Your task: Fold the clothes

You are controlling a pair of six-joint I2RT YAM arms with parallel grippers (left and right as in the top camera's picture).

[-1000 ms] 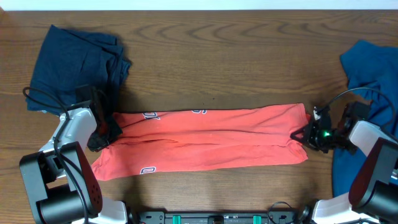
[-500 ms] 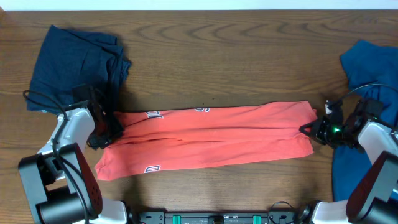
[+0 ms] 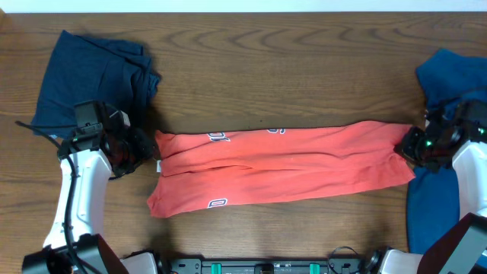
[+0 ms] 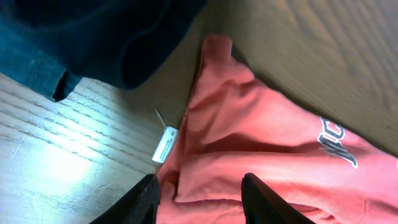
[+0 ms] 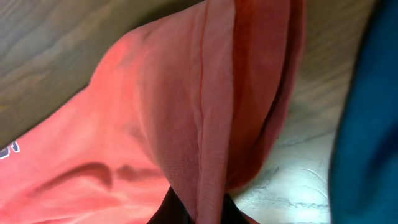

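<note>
The T-shirt stretches long, so the robot's right gripper should next carry the T-shirt's pinched end to the left in the overhead view, lay it onto the T-shirt's inner cloth (image 3: 342, 157) (image 5: 102, 193), and let it go.
The coral-red T-shirt (image 3: 281, 167) with white lettering lies as a long strip across the table's middle. My right gripper (image 3: 409, 148) is shut on its right end; in the right wrist view the black fingertips (image 5: 177, 208) pinch a hemmed fold of the shirt (image 5: 174, 112). My left gripper (image 3: 144, 152) is open at the shirt's left end. In the left wrist view its fingers (image 4: 148, 199) stand apart over the loose red cloth (image 4: 261, 137), holding nothing. A white tag (image 4: 165, 144) sticks out beside that end.
A dark navy garment (image 3: 91, 76) lies crumpled at the back left, close behind my left gripper, and shows in the left wrist view (image 4: 93, 37). A brighter blue garment (image 3: 449, 84) lies at the right edge, under and beside my right arm. Wooden table (image 3: 289, 61) all around.
The left gripper opened and let go of the shirt's left end. The right gripper pulled to the right, and the whole shirt slid rightwards with it.
</note>
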